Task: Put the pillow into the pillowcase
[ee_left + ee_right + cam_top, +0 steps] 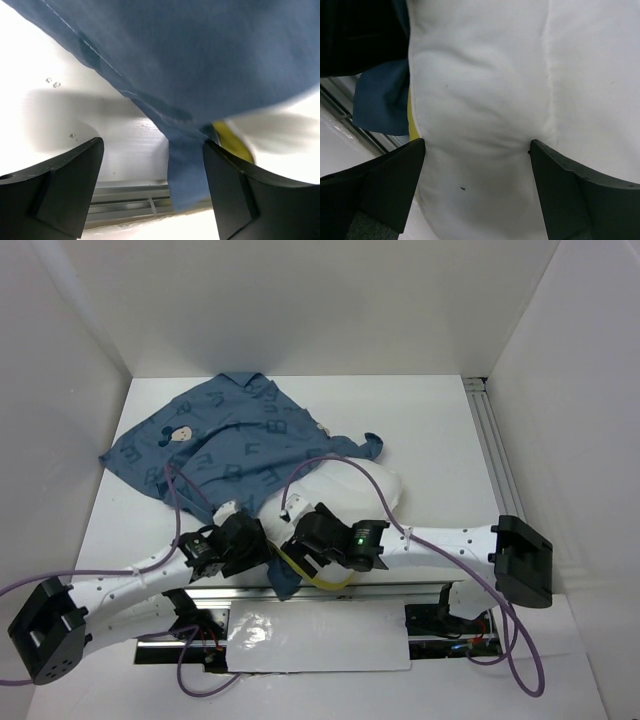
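The left gripper eases onto the blue piece of cloth at the pillowcase's near corner (281, 573) (184, 152) next and closes, since that cloth lies just beyond its open fingertips.
The dusty-blue pillowcase (230, 440) lies spread at the back left, its near part draped over the white pillow (375, 490) at the table's middle. The pillow's yellow band (315, 578) shows at the near edge. My left gripper (255, 540) is at the pillowcase's near corner. In the left wrist view it (152, 150) is open, with a blue strip of pillowcase (187, 175) hanging against the right finger (235, 190). My right gripper (305, 535) sits beside it. In the right wrist view it (477, 147) is open wide, with the pillow (485, 75) bulging between the fingers.
White walls enclose the table on three sides. An aluminium rail (495, 450) runs along the right side and another (330, 590) along the near edge. A shiny white sheet (310, 635) lies between the arm bases. Purple cables (330, 465) loop over both arms.
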Available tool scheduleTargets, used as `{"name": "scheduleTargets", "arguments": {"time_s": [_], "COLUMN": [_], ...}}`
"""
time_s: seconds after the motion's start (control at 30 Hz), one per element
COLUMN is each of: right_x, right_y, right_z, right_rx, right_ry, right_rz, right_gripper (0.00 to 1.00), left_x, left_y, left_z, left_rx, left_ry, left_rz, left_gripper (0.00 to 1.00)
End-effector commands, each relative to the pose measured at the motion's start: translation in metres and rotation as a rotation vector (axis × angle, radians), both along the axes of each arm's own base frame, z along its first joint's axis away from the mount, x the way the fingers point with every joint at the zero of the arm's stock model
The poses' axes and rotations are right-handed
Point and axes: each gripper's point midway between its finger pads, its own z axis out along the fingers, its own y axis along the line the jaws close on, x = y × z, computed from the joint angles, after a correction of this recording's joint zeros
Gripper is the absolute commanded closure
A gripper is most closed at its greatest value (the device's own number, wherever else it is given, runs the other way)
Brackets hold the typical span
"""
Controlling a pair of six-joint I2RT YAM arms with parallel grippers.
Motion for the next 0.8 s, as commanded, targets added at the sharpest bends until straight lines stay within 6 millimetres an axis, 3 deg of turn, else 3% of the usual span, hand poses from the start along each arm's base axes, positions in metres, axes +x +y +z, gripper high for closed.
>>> {"name": "scheduleTargets", "arguments": {"time_s": [0.0,0.1,0.23,0.33,0.5,0.57,0.77], "right_x": [0.01,0.014,0.014,0.012,0.011,0.01,0.008], "right_y": [-0.006,-0.012,-0.011,-0.01,-0.006,-0.005,-0.005], "right_z": [-0.014,-0.021,-0.017,-0.017,-0.014,-0.014,-0.017], "right_rx": [0.012,0.004,0.031,0.035,0.048,0.051,0.054], "right_ry": [0.041,0.062,0.069,0.08,0.085,0.093,0.101], "right_rz": [-0.052,-0.08,-0.075,-0.066,-0.057,-0.05,-0.044], "right_gripper": [0.09,0.1,0.1,0.1,0.1,0.1,0.09], "left_x": [0.001,-0.01,-0.021,-0.014,-0.004,0.007,0.026], "left_y": [-0.005,-0.006,0.007,0.005,0.011,-0.006,-0.014], "left_z": [0.01,0.017,0.021,0.025,0.009,0.014,0.004], "left_rx": [-0.045,-0.059,-0.004,-0.017,0.044,-0.017,-0.062], "left_ry": [-0.063,-0.065,-0.061,-0.092,-0.079,-0.108,-0.113], "left_rz": [-0.046,-0.091,-0.067,-0.043,0.019,-0.001,0.005], "left_gripper": [0.07,0.06,0.0,0.0,0.0,0.0,0.03]}}
